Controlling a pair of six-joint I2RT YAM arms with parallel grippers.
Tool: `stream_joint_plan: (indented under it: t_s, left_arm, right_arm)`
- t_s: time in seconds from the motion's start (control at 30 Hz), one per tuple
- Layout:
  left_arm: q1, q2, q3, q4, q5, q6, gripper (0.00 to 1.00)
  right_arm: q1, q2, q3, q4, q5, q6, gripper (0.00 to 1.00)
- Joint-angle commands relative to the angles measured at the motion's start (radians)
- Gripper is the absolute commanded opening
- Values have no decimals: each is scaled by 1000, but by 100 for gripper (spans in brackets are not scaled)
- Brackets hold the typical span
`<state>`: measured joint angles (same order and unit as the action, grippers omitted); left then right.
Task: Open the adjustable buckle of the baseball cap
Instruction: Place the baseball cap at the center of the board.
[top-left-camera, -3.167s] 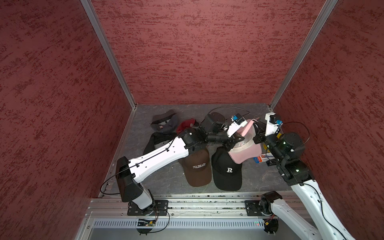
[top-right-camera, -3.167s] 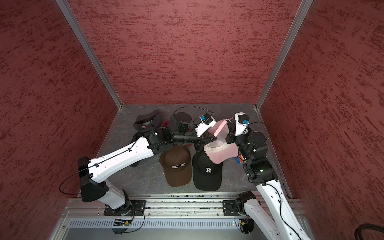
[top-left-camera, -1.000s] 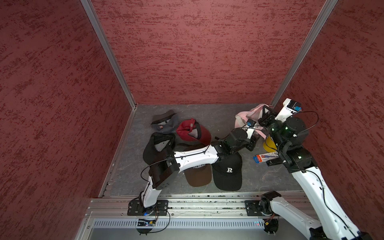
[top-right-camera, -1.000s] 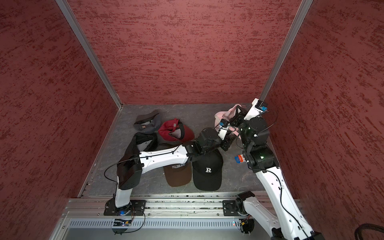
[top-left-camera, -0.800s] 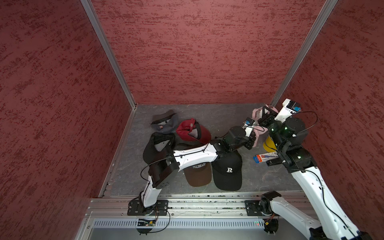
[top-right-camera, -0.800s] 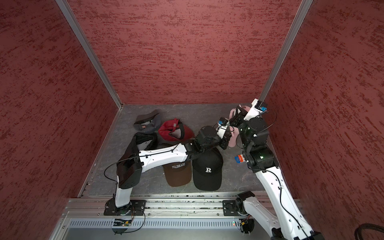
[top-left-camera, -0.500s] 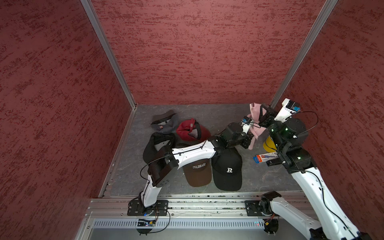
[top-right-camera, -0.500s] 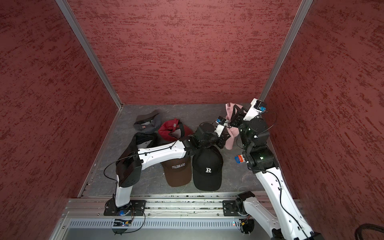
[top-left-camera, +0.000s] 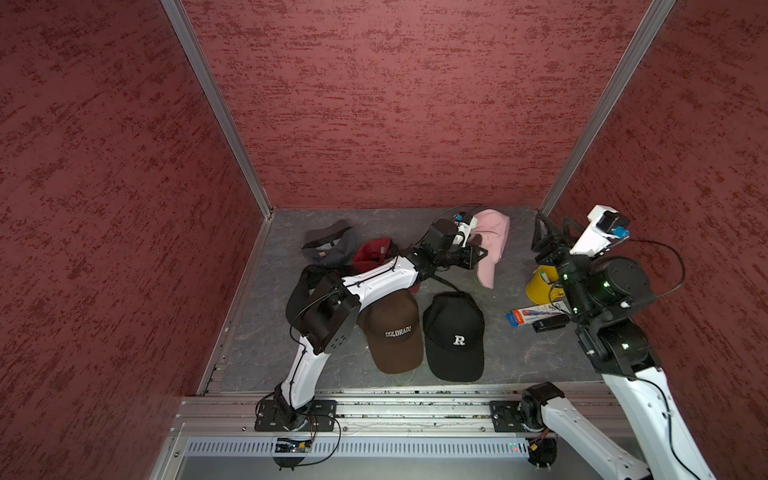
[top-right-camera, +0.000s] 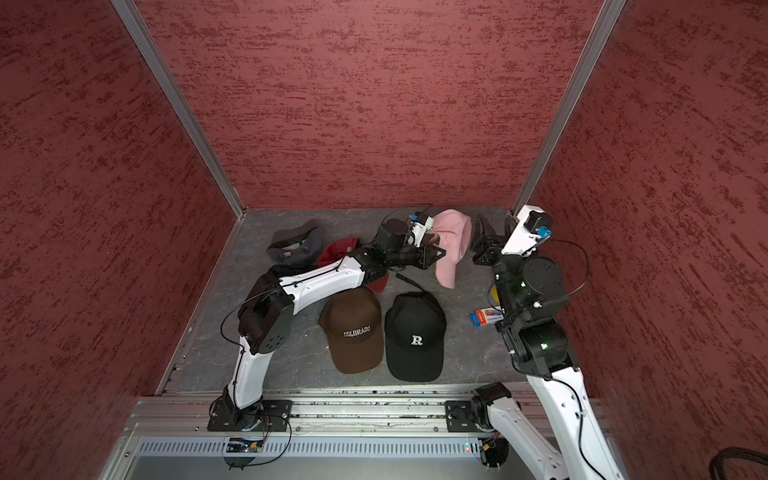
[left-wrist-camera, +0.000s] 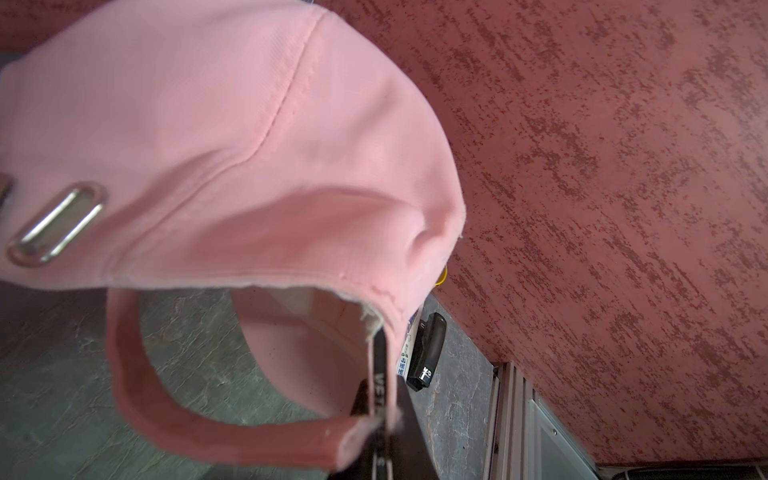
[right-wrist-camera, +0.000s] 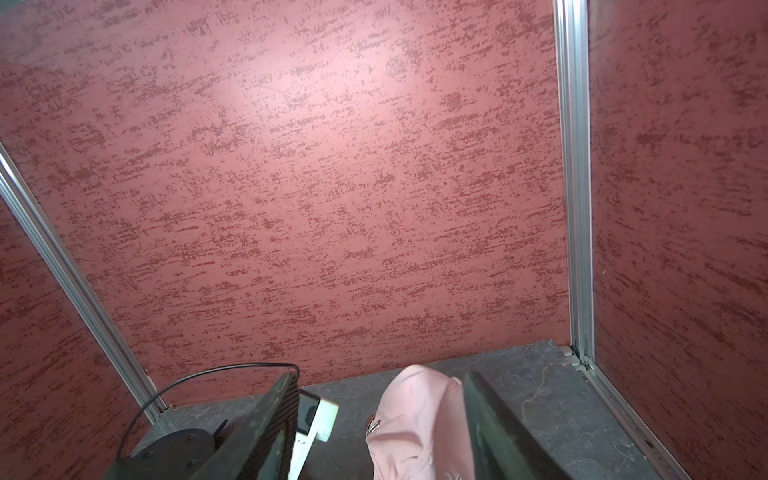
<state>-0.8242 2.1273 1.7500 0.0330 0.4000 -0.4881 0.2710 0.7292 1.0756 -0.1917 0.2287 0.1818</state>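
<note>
The left gripper will next move down toward the bare floor below the cap (top-left-camera: 468, 279) (left-wrist-camera: 200, 360) and let go of the cap's rear edge there, because the cap still hangs above it.
The pink baseball cap (top-left-camera: 494, 235) (top-right-camera: 453, 235) hangs above the back of the floor in both top views, brim down. My left gripper (top-left-camera: 482, 254) (top-right-camera: 440, 252) is shut on the cap's rear edge. In the left wrist view the jaws (left-wrist-camera: 382, 419) pinch the cap's edge where the pink strap (left-wrist-camera: 137, 374) loops back, and a metal oval eyelet (left-wrist-camera: 54, 224) shows on the crown. The buckle itself I cannot make out. My right gripper (top-left-camera: 555, 232) (top-right-camera: 495, 227) (right-wrist-camera: 378, 432) stands open to the cap's right, apart from it.
A brown COLORADO cap (top-left-camera: 395, 328) and a black R cap (top-left-camera: 455, 332) lie at the front. A red cap (top-left-camera: 372, 253) and a grey cap (top-left-camera: 328, 245) lie behind the left arm. A yellow cup (top-left-camera: 540, 282), a blue pack (top-left-camera: 536, 311) and a black item (top-left-camera: 550, 322) sit by the right arm.
The left gripper shut on the pink cap and carried it down and toward the back. The right gripper opened, let go of the cap and drew back to the right.
</note>
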Motion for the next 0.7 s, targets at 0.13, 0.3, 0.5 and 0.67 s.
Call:
stream_joint_plan:
  t_s: [0.13,0.3,0.5,0.67]
  left_arm:
    - [49,108,112,-7,148,-91,0]
    - [72,180,158,41,206,-154,0]
    - [106,202,151,26,230,-183,0]
    - [129,197,128,-53,220,-148,0]
  right_arm:
    - [-3,-47,-74,-73,-13,11,64]
    - [-3,-70,-109,-86,-29,40,64]
    - [-3,-82,-147,-94,-48,65,65]
    - [-3,-89,-181,-86,-66,77,65]
